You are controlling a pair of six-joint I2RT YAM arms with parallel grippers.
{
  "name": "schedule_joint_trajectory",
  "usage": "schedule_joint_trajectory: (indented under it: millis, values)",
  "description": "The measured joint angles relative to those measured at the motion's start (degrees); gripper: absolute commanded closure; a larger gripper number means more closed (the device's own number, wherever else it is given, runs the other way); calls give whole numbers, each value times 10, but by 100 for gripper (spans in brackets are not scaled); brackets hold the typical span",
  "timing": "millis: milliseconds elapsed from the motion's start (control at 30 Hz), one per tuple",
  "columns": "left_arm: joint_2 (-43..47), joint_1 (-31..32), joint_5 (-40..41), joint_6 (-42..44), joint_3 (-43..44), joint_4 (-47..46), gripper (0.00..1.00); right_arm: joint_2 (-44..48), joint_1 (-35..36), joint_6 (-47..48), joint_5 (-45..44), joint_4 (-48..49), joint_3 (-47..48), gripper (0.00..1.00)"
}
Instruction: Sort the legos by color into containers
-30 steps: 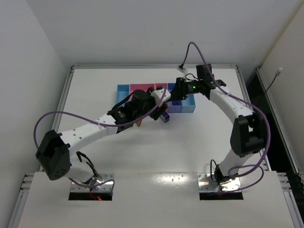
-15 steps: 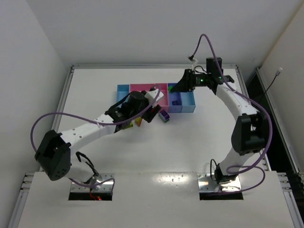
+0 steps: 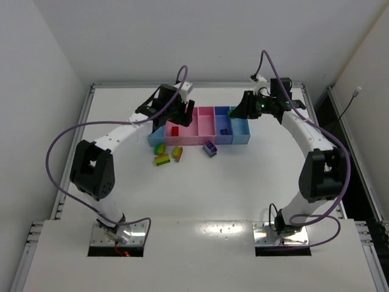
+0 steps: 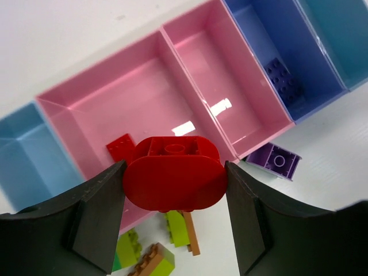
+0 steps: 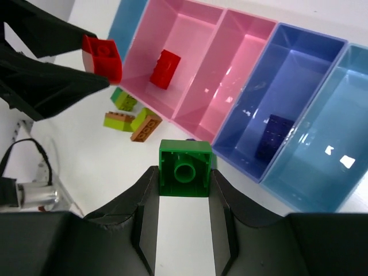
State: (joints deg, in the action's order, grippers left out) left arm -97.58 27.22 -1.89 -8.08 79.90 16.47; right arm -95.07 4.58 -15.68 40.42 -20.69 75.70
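Note:
My right gripper has the green brick. It will next lower the brick into the near part of the light blue tray at the right end.
My left gripper (image 4: 174,171) is shut on a red rounded brick (image 4: 174,178) and holds it above the wide pink tray (image 4: 144,92), where a flat red brick (image 4: 121,147) lies. In the top view the left gripper (image 3: 180,115) is over that tray (image 3: 185,139). My right gripper (image 5: 184,172) is shut on a green brick (image 5: 185,168) and hovers near the blue tray (image 5: 328,132); it also shows in the top view (image 3: 238,112). A dark purple brick (image 4: 282,80) lies in the periwinkle tray (image 4: 259,40). A light purple brick (image 4: 276,161) lies on the table.
The narrow pink tray (image 4: 213,75) and the light blue tray (image 4: 26,155) hold nothing. Yellow-green and orange bricks (image 3: 163,159) lie on the table in front of the trays, more beside them (image 3: 177,153). Purple cables arch over both arms.
My left arm has swung from the loose bricks on the table down and back to above the wide pink tray. My right gripper has drawn back a little toward the right.

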Motion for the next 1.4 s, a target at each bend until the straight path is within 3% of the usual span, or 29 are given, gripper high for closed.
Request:
schedule_joint_trajectory:
  millis: [67,200,400,433,467,567,733,767,1233,1267,1300,1400]
  values:
    - [-22,-2,-14,-7,12,10,96,-2,0,6,-11,-2,0,100]
    - [-63,-8,-34,-17,20,22,73,-14,0,17,-30,-5,4,100]
    - [-101,-33,-50,-27,28,41,54,-43,0,28,-45,-5,12,100]
    - [-103,-37,-51,-28,29,42,48,-48,0,30,-45,-5,12,100]
    - [-104,-40,-53,-30,29,43,36,-53,0,31,-46,-5,13,100]
    - [-104,-48,-60,-30,33,46,18,-70,0,37,-51,-5,17,100]
    - [-104,-49,-76,-26,54,42,13,-93,0,45,-61,-7,22,100]
    - [-104,-49,-80,-25,59,40,3,-98,0,48,-63,-7,25,100]
    - [-83,-64,-124,-73,130,31,1,-109,0,91,-156,-6,31,100]
    - [-77,-70,-133,-77,130,30,1,-109,1,95,-163,-6,31,98]
    - [-71,-77,-149,-77,129,30,1,-109,1,98,-169,-6,31,85]
    - [-51,-92,-181,-67,118,25,1,-109,1,108,-183,-6,31,72]
